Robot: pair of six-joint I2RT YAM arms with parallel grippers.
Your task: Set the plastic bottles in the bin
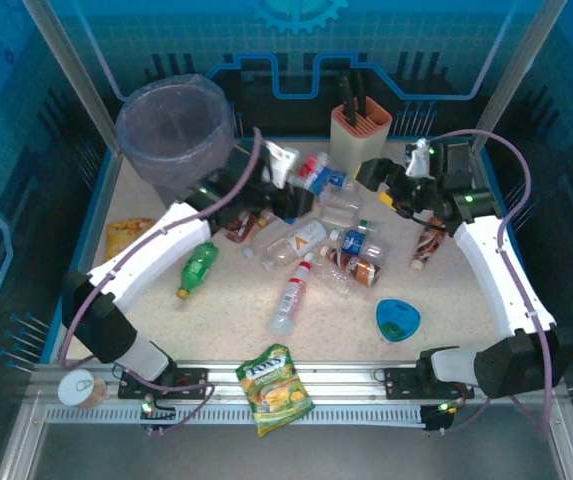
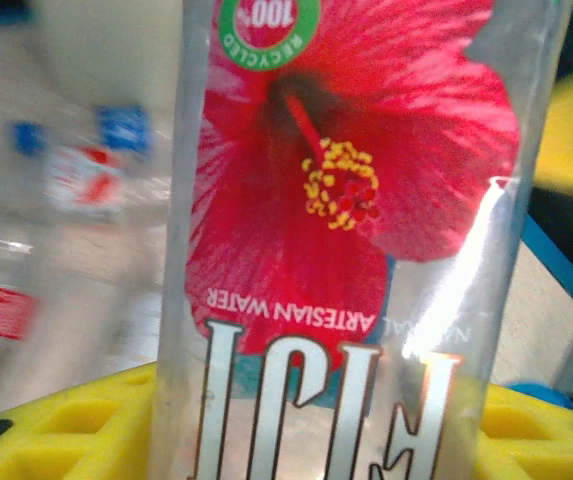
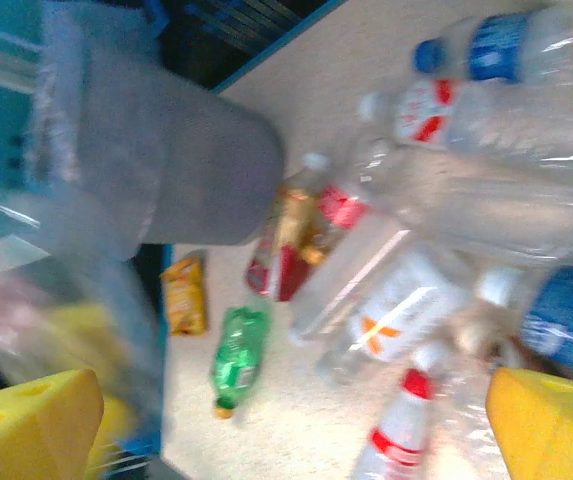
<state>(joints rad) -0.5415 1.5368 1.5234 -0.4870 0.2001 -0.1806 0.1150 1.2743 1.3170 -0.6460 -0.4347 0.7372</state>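
Observation:
The grey bin's opening (image 1: 173, 118) is outward of my left gripper, so I need to swing that gripper outward, away from the knife holder, over the opening and release the bottle with the red label.
In the left wrist view, a clear plastic bottle (image 2: 346, 200) with a red hibiscus label stands between my yellow fingers (image 2: 66, 430). My left gripper (image 2: 306, 430) is shut on it. From above, that gripper (image 1: 299, 192) is at the back of the pile, holding the bottle (image 1: 316, 172). My right gripper (image 1: 376, 182) hangs open over the pile's right side with nothing between its fingers (image 3: 26, 425). Several more bottles lie loose: a green one (image 1: 198, 265), a red-and-white one (image 1: 291, 295) and one with an orange mark (image 3: 396, 310). The grey bin (image 1: 176, 125) stands at the back left.
A peach knife holder (image 1: 359, 130) stands at the back. A blue bowl (image 1: 398, 318) lies front right, and a brown bottle (image 1: 428, 245) lies by the right arm. Snack bags lie at the front (image 1: 276, 388) and left (image 1: 126, 235). A tin can (image 1: 81, 388) sits front left.

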